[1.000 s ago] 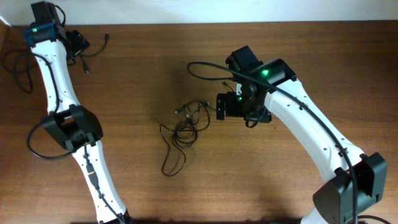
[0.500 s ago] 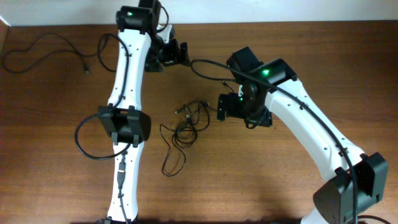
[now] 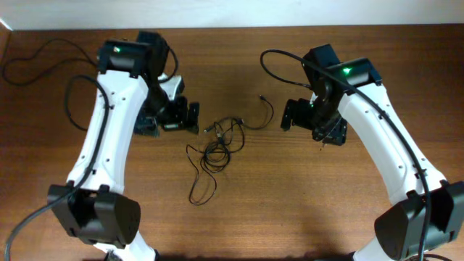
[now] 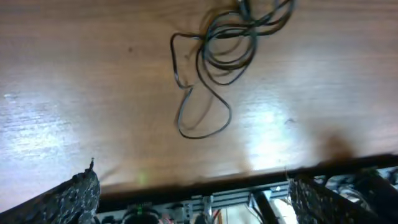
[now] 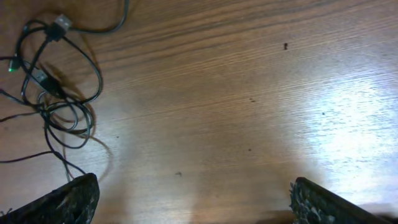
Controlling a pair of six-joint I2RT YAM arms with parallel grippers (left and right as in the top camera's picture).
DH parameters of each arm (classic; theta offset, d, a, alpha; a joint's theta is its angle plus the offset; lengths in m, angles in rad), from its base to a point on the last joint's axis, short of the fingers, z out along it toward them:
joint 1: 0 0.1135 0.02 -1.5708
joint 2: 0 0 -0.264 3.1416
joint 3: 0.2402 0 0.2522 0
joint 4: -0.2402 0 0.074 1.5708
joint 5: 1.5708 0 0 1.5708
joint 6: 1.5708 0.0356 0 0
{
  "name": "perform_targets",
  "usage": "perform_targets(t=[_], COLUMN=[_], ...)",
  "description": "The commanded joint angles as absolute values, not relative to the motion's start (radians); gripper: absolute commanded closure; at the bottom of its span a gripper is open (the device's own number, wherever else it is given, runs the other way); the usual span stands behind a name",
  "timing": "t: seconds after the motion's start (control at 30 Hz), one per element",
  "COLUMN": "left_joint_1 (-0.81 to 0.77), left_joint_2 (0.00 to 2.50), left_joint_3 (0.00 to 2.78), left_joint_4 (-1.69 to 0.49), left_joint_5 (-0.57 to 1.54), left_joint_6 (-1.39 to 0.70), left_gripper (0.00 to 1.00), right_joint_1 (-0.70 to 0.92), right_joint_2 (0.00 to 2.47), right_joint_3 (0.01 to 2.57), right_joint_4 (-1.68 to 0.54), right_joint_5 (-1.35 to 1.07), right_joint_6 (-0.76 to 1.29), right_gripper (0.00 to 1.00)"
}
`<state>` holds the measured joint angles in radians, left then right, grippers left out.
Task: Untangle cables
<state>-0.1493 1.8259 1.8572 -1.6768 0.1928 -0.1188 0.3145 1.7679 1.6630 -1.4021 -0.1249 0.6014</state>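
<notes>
I will next lower my left gripper onto the outer bend of the thin black cable, where a single piece lies clear of crossings beside the tangle's coils.
A tangle of thin black cables lies mid-table, with one loop trailing toward the front and one strand with a plug reaching right. Another thin cord lies apart at the far left. My left gripper hovers just left of the tangle, open and holding nothing. My right gripper hovers to the tangle's right, also open. In the left wrist view the cables sit ahead of the open gripper. In the right wrist view the cables lie far left of the open gripper.
The wooden table ends at a white wall along the back. Thick black arm cables loop beside each arm, at the left and above the right arm. A USB plug shows at the tangle's edge.
My left arm has swung from the far left back corner to just left of the tangle. My right gripper has drawn back to the right, uncovering a strand with a plug.
</notes>
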Motion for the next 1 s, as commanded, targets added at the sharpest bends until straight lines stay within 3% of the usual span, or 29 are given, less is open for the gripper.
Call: perform_targets(t=[0.0, 0.13, 0.23, 0.27, 0.47, 0.57, 0.73, 0.97], left_joint_1=[-0.149, -0.149, -0.149, -0.149, -0.149, -0.149, -0.149, -0.180], left_joint_2=[1.819, 1.819, 1.819, 1.819, 1.819, 1.819, 1.798, 1.517], left_joint_3=[1.653, 1.459, 1.359, 1.336, 1.276, 1.276, 1.355, 1.790], left_joint_4=[-1.590, -1.395, -1.232, -1.177, -1.024, -1.002, -1.066, -1.163], left_joint_5=[0.199, 0.229, 0.228, 0.228, 0.220, 0.220, 0.361, 0.502], left_joint_6=[-0.105, -0.126, -0.200, -0.220, -0.247, -0.247, -0.120, 0.010], left_gripper=[0.01, 0.01, 0.16, 0.16, 0.64, 1.00, 1.00, 1.00], right_joint_1=[0.353, 0.393, 0.393, 0.393, 0.408, 0.413, 0.414, 0.414], right_joint_2=[1.742, 1.742, 1.743, 1.745, 1.769, 1.771, 1.772, 1.773], right_joint_3=[1.660, 1.659, 1.658, 1.658, 1.658, 1.658, 1.658, 1.658], right_joint_4=[-1.395, -1.378, -1.346, -1.338, -1.319, -1.295, -1.277, -1.247], right_joint_5=[-0.139, -0.139, -0.139, -0.143, -0.146, -0.146, -0.146, -0.150], right_joint_6=[0.603, 0.603, 0.604, 0.604, 0.603, 0.603, 0.603, 0.611], right_gripper=[0.02, 0.02, 0.02, 0.02, 0.02, 0.02, 0.02, 0.02])
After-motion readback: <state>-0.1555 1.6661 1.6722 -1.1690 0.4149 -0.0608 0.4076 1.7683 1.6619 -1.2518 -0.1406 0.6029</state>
